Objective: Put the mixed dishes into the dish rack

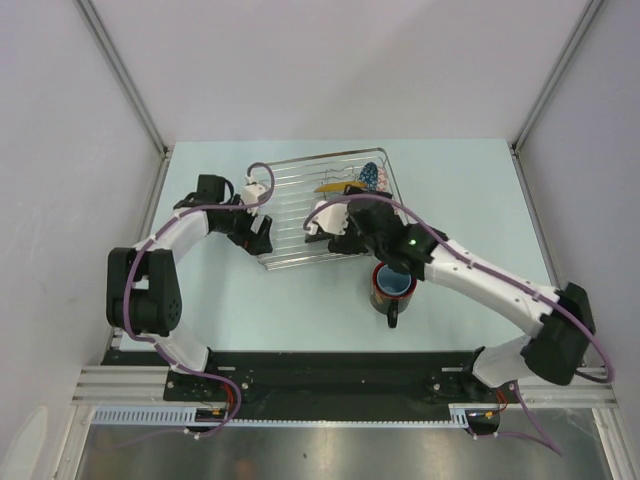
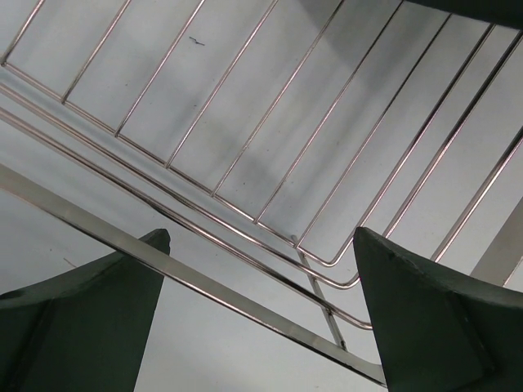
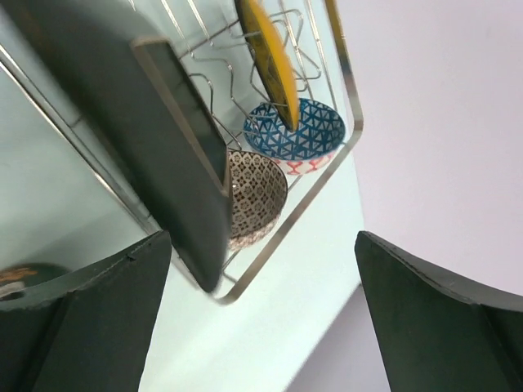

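Note:
The blue cup is still inside the mug and isn't in the rack yet. My right gripper should next move back from the rack [image 1: 300,205] toward the mug and down onto the blue cup's rim [image 1: 409,283].
The dish rack [image 1: 300,205] is a silver wire basket in the middle of the table. The yellow plate [image 1: 330,186] stands on edge in it, with the blue bowl [image 1: 372,176] at its far right corner. In the right wrist view the square black plate [image 3: 163,139] stands in the rack [image 3: 327,175], next to the brown-speckled bowl [image 3: 255,196], blue bowl [image 3: 296,135] and yellow plate [image 3: 270,57]. My right gripper [image 3: 261,245] is open and empty over the rack's front right part [image 1: 358,212]. My left gripper [image 2: 260,237] is open astride the rack's rim bar [image 2: 204,282] at its front left corner [image 1: 260,240]. The mug [image 1: 392,288] stands on the table, partly under my right arm.
Grey walls with metal posts [image 1: 130,90] close in the table on the left, back and right. The mug's handle [image 1: 391,318] points toward the near edge. The black base rail [image 1: 330,370] runs along the front.

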Robot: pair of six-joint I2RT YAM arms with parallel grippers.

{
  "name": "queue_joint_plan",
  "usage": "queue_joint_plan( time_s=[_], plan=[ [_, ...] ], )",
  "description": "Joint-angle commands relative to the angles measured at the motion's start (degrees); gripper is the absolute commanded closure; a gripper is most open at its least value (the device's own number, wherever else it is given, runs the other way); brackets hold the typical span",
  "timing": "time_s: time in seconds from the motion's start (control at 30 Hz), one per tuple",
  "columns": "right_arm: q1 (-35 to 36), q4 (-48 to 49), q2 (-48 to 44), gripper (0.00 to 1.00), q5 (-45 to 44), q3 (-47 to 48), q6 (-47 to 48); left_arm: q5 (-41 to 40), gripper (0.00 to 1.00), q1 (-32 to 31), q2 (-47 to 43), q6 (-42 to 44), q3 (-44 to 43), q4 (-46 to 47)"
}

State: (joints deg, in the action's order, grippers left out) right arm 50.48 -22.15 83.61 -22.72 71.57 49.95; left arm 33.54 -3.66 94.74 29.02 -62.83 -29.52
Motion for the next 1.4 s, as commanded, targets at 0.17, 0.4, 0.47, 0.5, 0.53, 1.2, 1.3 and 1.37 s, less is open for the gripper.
queue_joint_plan(
  time_s=[0.17,0.4,0.47,0.5,0.53,1.2,1.3,1.37],
  plan=[
    [-2.48,-12.01,-16.72,0.00,1.35,0.76,-36.55,1.18,0.00,0.50,-0.35,0.78,-5.02,-1.24],
    [-8.82,-21.70,-11.37,0.00,10.78,-1.17,-56.70,1.53,0.00,0.50,-0.78,-0.27,-5.55,-1.59],
    [-8.47,-21.53,-11.10,0.00,10.59,-3.62,-59.08,1.27,0.00,0.58,-1.48,-0.27,-5.73,-1.95],
    [-8.47,-20.83,-11.89,0.00,10.50,-4.59,-61.44,1.35,0.00,0.50,-1.75,-0.36,-5.73,-2.03],
    [-8.38,-19.52,-12.33,0.00,10.68,-6.60,-62.34,1.44,0.00,0.50,-1.92,-0.36,-5.81,-2.47],
    [-11.63,-15.47,-16.29,0.48,11.38,-16.81,-69.47,2.14,0.00,0.50,-3.42,-0.27,-5.81,-3.35],
    [-12.07,-15.11,-17.16,0.49,10.86,-16.99,-69.11,2.23,0.00,0.50,-3.33,-0.36,-5.64,-3.35],
    [-12.51,-14.85,-18.13,0.48,10.94,-16.99,-68.94,2.23,0.00,0.58,-3.24,-0.36,-5.47,-3.18]
  ],
)
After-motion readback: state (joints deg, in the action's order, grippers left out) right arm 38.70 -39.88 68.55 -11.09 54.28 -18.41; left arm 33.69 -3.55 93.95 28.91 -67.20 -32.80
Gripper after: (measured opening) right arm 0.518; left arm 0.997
